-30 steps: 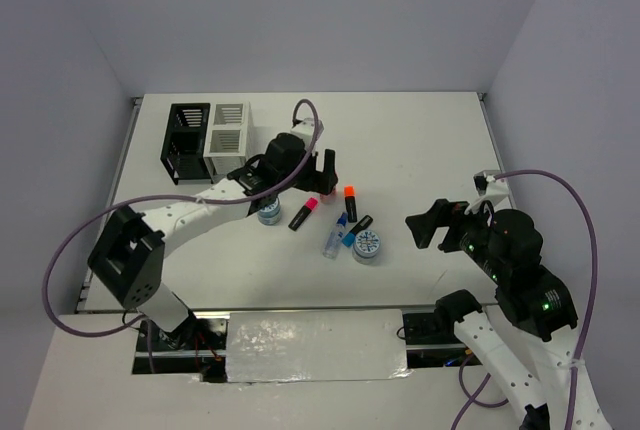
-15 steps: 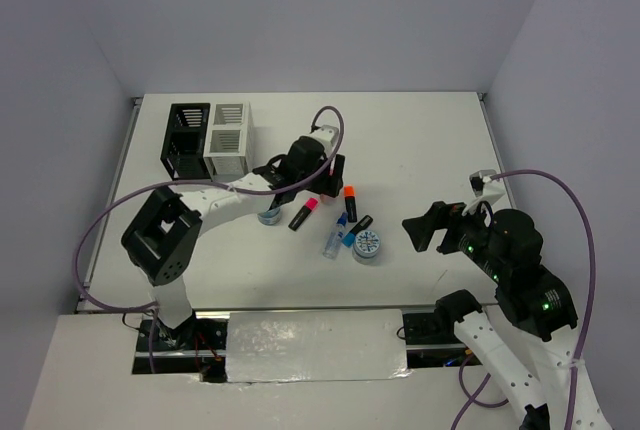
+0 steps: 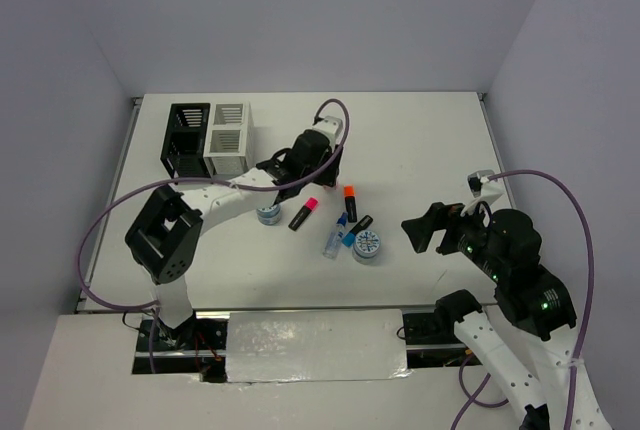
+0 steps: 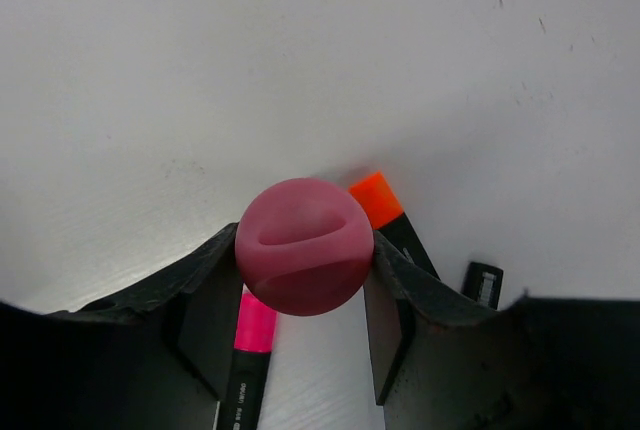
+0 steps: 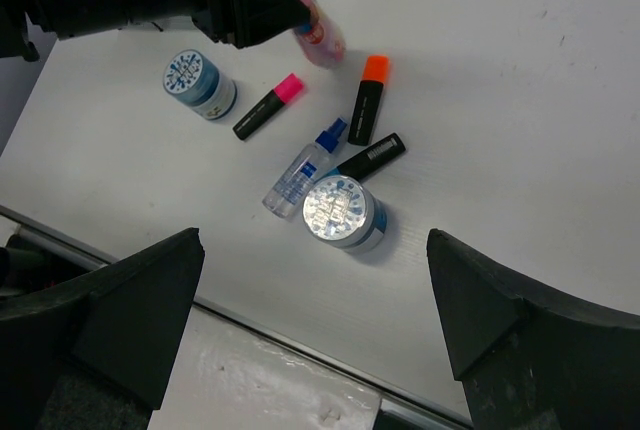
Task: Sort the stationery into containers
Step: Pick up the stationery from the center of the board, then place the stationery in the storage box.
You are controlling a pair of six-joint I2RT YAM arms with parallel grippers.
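I will next lift the bottle in my left gripper outward past the white box. Then I will lower the bottle into the black box's far section (image 3: 189, 117), which is empty.
My left gripper (image 4: 304, 243) is shut on the round pink cap of the little bottle (image 4: 304, 245), both fingers touching it. The right wrist view shows that bottle (image 5: 318, 35) tilted under the left gripper. Below it lie the pink highlighter (image 3: 304, 213) and the orange highlighter (image 3: 349, 200). Nearer the arms lie the blue-capped highlighter (image 3: 357, 229), the clear tube (image 3: 334, 237) and one patterned tin (image 3: 367, 246). A second tin (image 3: 268, 213) stands to the left under the left arm. The black box (image 3: 187, 140) and white box (image 3: 228, 130) stand joined at the back left. My right gripper (image 3: 425, 227) hovers open to the right of the stationery.
The left arm (image 3: 215, 195) stretches low across the table from its base toward the middle. A metal rail (image 5: 300, 335) marks the table's near edge. Grey walls close in the back and sides.
The left gripper moved a little back and right over the pink-capped bottle and its fingers closed onto the cap. The right arm has not moved.
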